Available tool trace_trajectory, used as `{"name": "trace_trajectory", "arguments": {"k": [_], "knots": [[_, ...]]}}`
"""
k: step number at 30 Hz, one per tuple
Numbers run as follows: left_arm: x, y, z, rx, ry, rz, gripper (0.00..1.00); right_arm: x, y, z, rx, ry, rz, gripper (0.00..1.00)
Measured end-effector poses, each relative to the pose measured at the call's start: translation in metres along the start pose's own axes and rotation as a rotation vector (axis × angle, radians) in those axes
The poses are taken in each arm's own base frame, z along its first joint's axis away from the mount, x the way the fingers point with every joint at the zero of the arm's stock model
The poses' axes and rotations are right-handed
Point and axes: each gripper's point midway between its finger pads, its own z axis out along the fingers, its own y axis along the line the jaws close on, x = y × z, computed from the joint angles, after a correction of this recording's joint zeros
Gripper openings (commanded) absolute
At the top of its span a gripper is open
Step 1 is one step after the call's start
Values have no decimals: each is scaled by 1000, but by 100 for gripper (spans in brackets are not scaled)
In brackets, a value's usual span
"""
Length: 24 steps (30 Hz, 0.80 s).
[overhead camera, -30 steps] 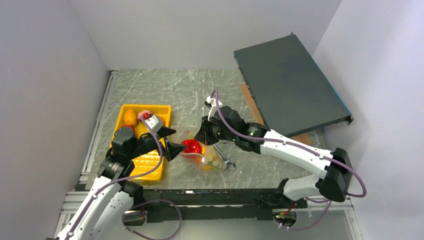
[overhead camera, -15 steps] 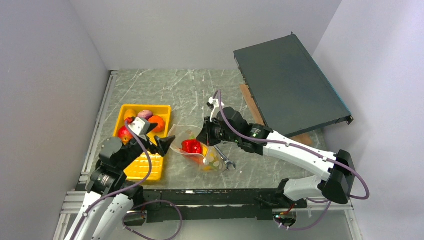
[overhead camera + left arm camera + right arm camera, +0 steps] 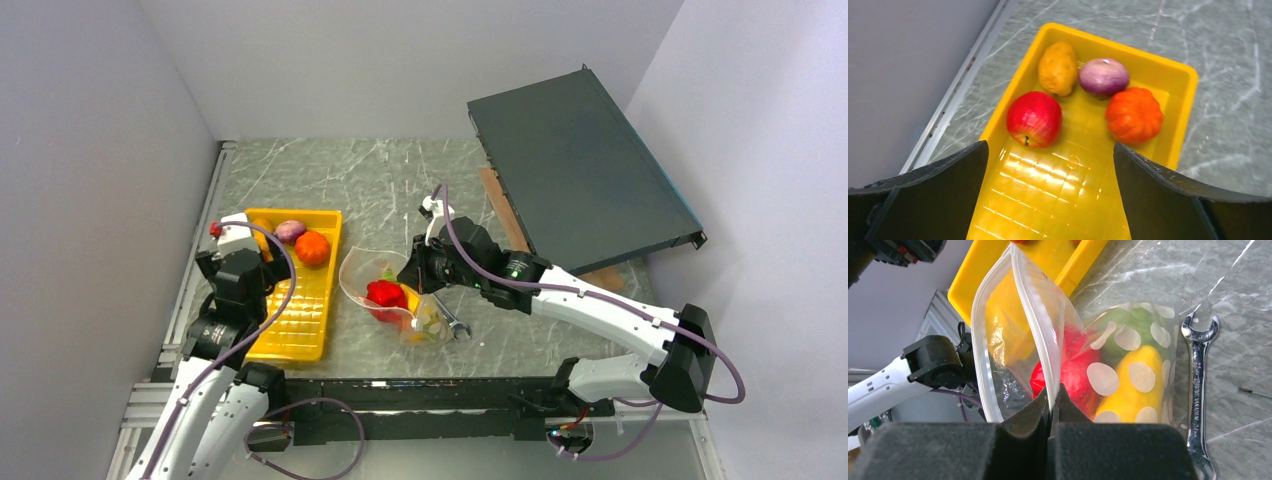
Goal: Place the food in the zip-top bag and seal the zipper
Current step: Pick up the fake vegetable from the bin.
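I will next move my left gripper toward the right in the top view and down around the orange pumpkin [image 3: 1134,114], because the pumpkin is below and the apple leaves a gap.
The clear zip-top bag [image 3: 400,312] with white dots [image 3: 1143,342] lies right of the yellow tray, its mouth held up and open. My right gripper [image 3: 1053,392] is shut on the white zipper [image 3: 1040,325] strip at the mouth edge. Inside the bag are a red pepper [image 3: 1075,377], a yellow pepper [image 3: 1135,390] and a green piece [image 3: 1128,322]. My left gripper [image 3: 1049,147] hangs open and empty over the tray's near half. Ahead of it in the tray lie a red apple [image 3: 1034,119], a tan potato [image 3: 1058,68], a purple onion [image 3: 1103,76] and an orange pumpkin [image 3: 1134,114].
The yellow grid-bottomed tray [image 3: 296,338] stands at the left near the metal rail. A steel wrench [image 3: 1198,385] lies right of the bag. A large dark panel [image 3: 580,170] leans at the back right. Grey walls close in on both sides.
My left arm has drawn back from the bag's mouth to the left and now hangs over the tray. The bag's mouth gapes wider. The right gripper has kept its hold.
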Motion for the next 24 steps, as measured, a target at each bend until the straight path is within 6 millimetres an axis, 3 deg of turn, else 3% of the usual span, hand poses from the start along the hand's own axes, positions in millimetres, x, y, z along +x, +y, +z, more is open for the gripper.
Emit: {"name": "trace_trajectory", "arguments": {"k": [5,8,16,20,24], "knots": [[1,25,17,-99,29,-76,100,1,0,-1,0,-1,-1,0],[8,25,30,-107,104,-90,100,0,-1,-2,1,1,-10,0],[4,-40,77,114,292,-120,100,0,0,-4,5,11,-16,0],[24,-69,98,220,385,-186,100,0,0,-5,5,13,-15,0],[47,-73,111,273,423,-278,100,1,-1,-6,12,18,-15,0]]}}
